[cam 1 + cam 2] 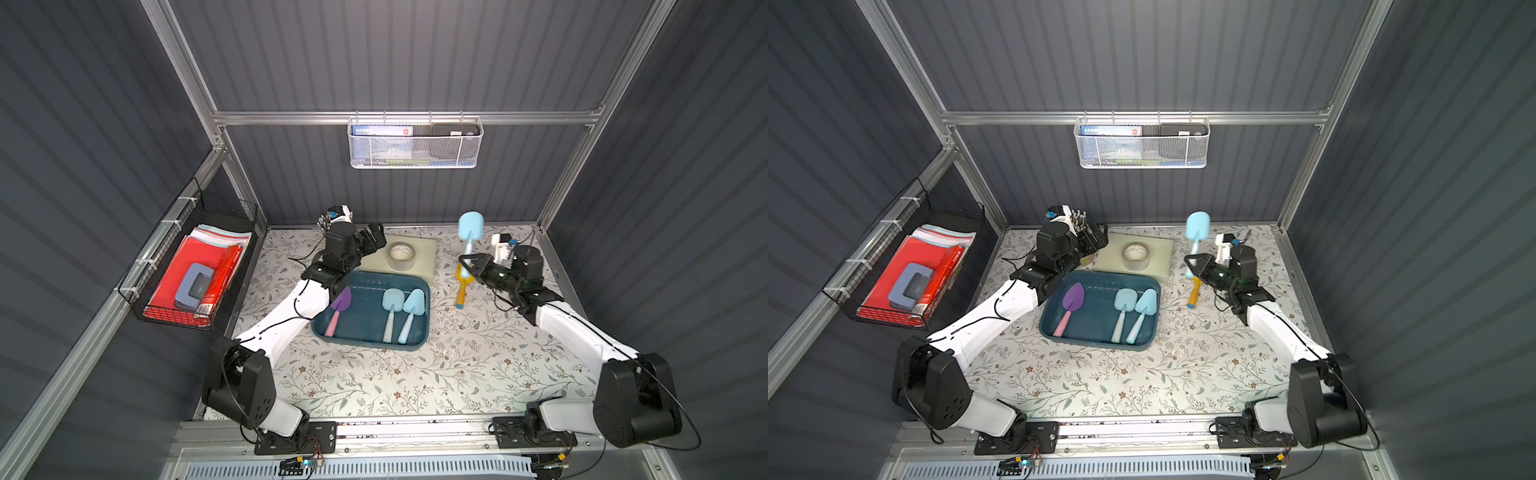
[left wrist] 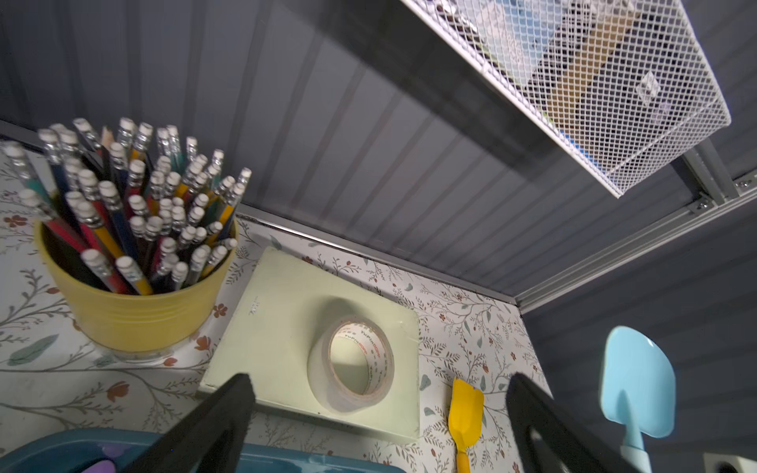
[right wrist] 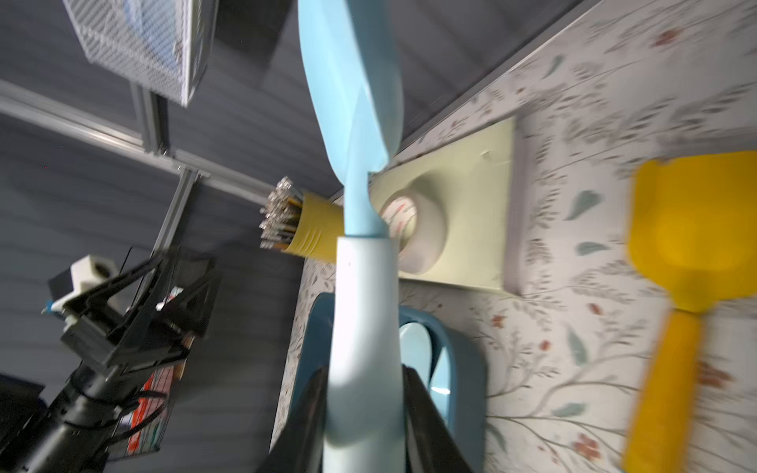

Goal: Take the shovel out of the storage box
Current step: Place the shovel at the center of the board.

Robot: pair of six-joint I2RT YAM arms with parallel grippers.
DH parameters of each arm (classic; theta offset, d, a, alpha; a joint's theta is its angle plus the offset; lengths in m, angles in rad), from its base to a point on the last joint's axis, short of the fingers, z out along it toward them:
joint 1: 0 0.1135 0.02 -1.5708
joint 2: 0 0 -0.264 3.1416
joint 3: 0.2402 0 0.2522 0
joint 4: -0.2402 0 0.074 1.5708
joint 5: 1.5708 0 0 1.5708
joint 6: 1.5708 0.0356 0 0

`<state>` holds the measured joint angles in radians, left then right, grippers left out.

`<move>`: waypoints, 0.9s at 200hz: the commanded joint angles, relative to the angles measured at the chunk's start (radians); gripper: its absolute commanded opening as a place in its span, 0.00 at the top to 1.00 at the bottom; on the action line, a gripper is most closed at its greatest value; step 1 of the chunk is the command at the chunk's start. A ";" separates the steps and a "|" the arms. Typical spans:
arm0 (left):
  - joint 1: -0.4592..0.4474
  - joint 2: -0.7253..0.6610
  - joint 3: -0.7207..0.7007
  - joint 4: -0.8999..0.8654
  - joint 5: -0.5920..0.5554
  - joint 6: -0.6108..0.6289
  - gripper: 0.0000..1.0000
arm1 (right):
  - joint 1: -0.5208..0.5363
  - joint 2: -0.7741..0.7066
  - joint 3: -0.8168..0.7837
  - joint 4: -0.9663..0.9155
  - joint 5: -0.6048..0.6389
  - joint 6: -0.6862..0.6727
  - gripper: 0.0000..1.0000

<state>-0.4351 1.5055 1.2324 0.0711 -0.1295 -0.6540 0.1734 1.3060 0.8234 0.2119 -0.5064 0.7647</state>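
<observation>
My right gripper should move down, tip the light-blue shovel flat, and let go of it on the bare tabletop beside the yellow shovel [image 1: 462, 286], because that spot is below my gripper.
The teal storage box [image 1: 365, 318] [image 1: 1092, 318] lies mid-table. In it are a purple shovel [image 1: 341, 302] [image 1: 1073, 297] with a pink handle and two light-blue shovels [image 1: 392, 301] [image 1: 415, 301]. A third light-blue shovel [image 1: 471, 225] [image 1: 1197, 226] [image 3: 360, 286] stands blade-up in the air to the right of the box, with my right gripper [image 1: 469, 262] [image 3: 364, 376] shut on its handle. Below it a yellow shovel [image 1: 462, 286] [image 2: 465, 409] lies on the table. My left gripper [image 1: 376, 237] [image 2: 379, 381] hangs open and empty above the box's back left corner.
A tape roll [image 1: 401, 255] sits on a pale green pad [image 1: 424, 249] behind the box. A yellow cup of pencils [image 2: 135, 303] stands at the back left. A white mesh basket [image 1: 415, 143] hangs on the back wall, a black wire basket [image 1: 195, 274] on the left wall.
</observation>
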 commanded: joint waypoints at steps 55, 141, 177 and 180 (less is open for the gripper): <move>0.003 0.045 -0.006 -0.016 0.025 -0.012 0.01 | -0.239 -0.022 -0.230 -0.082 -0.171 -0.006 0.99; 0.003 0.059 -0.011 -0.011 0.039 -0.021 0.01 | -0.265 0.185 -0.269 0.078 -0.209 -0.012 0.96; 0.004 0.061 -0.014 -0.016 0.034 -0.021 0.01 | -0.270 0.303 -0.249 0.185 -0.234 0.039 0.90; 0.004 0.061 -0.013 -0.016 0.035 -0.021 0.01 | -0.270 0.315 -0.245 0.187 -0.233 0.040 0.88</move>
<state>-0.4339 1.5505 1.2247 0.0643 -0.1051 -0.6659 -0.0921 1.5616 0.5407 0.3000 -0.7113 0.7788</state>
